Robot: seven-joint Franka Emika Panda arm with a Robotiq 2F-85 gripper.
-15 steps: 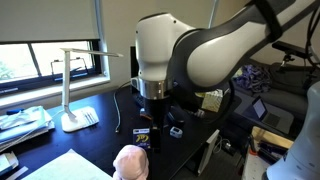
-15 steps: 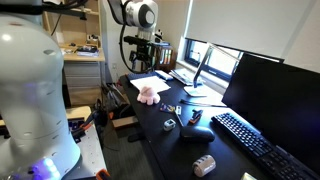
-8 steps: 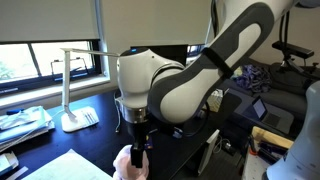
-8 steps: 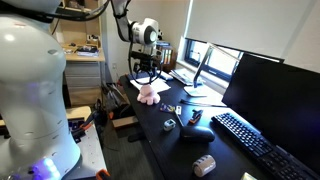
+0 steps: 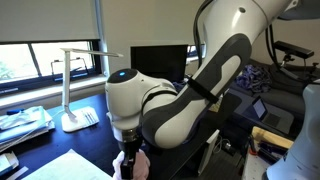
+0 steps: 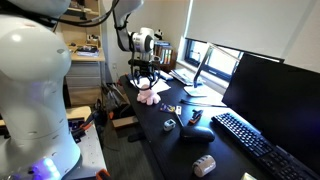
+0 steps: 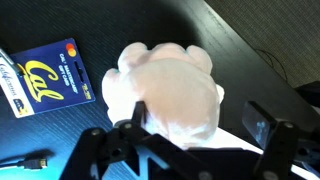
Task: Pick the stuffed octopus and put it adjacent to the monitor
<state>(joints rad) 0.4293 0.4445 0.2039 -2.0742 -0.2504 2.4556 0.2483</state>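
Next, my gripper shifts slightly toward the blue and gold card and closes on the octopus's rounded middle [image 6: 149, 97] [image 7: 178, 105], as it sits nearer the card-side finger.
The stuffed octopus [image 7: 170, 85], pale pink, lies on the dark desk and fills the middle of the wrist view. It also shows in both exterior views [image 5: 143, 161] [image 6: 150, 96]. My gripper [image 7: 200, 122] is open and low over it, jaws on either side. The left fingertip [image 7: 138, 114] touches the plush; the right fingertip [image 7: 262, 120] stands apart from it. In the exterior views the gripper [image 5: 128, 163] [image 6: 145, 82] is right at the toy. The black monitor [image 6: 265, 95] stands far along the desk, also seen behind the arm [image 5: 158, 58].
A blue and gold card [image 7: 45, 80] lies beside the octopus, with white paper [image 5: 70, 165] under and near it. A white desk lamp [image 5: 70, 90], stacked papers [image 5: 20, 125], a keyboard [image 6: 255, 140] and a mouse [image 6: 203, 165] are on the desk.
The arm has come down and toward the octopus; the open gripper, which was above and behind the toy, now straddles it.
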